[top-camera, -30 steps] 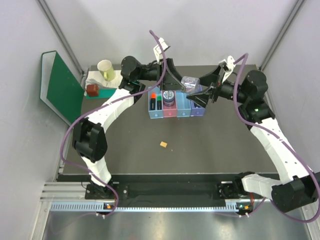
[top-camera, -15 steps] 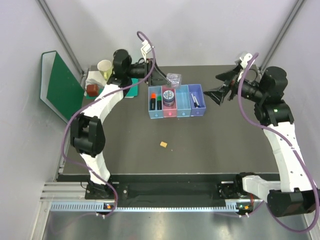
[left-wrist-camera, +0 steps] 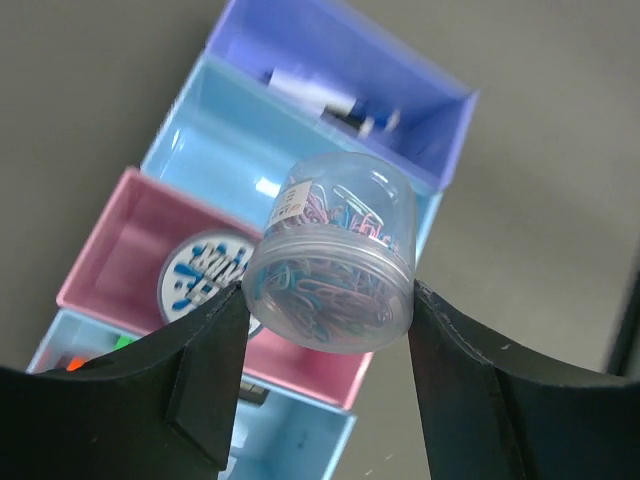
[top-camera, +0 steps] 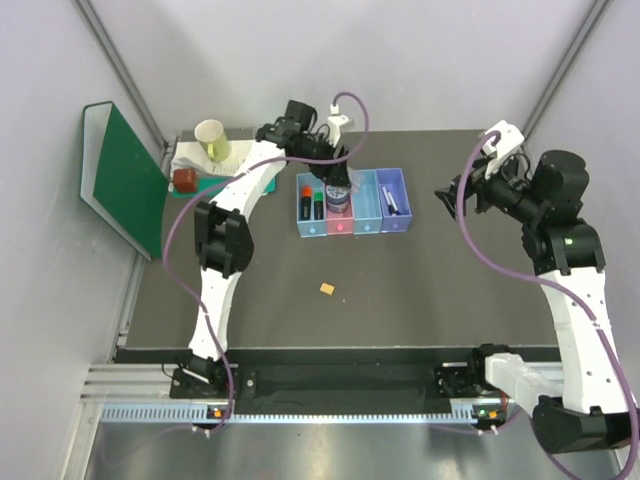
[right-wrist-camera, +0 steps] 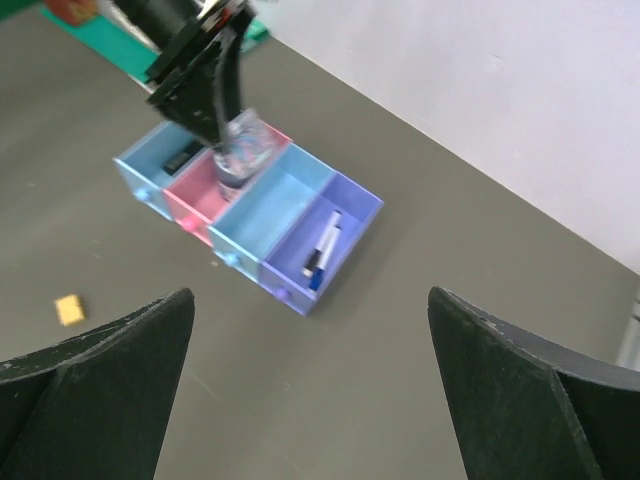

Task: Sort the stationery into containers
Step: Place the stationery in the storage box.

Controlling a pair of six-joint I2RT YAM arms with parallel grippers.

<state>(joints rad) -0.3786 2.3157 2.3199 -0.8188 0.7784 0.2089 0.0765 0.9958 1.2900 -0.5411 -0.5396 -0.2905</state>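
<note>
My left gripper should next move to the empty blue bin's far end, which is below it and to its right in the top view. Then it should go down and let go of the tub.
My left gripper is shut on the clear round tub of coloured paper clips and holds it above the pink bin, over its edge nearest the blue bin. The blue-patterned tin lies in the pink bin. White pens lie in the purple bin. Highlighters lie in the light blue bin. A tan block lies on the table in front of the bins. My right gripper is open and empty, right of the bins.
A green folder leans at the far left. A light green mug and a brown object stand on a white and green stack at the back left. White walls close in the back and sides.
My left gripper has come down from higher up to over the pink bin with the tub. My right gripper has drawn back to the right, away from the bins.
</note>
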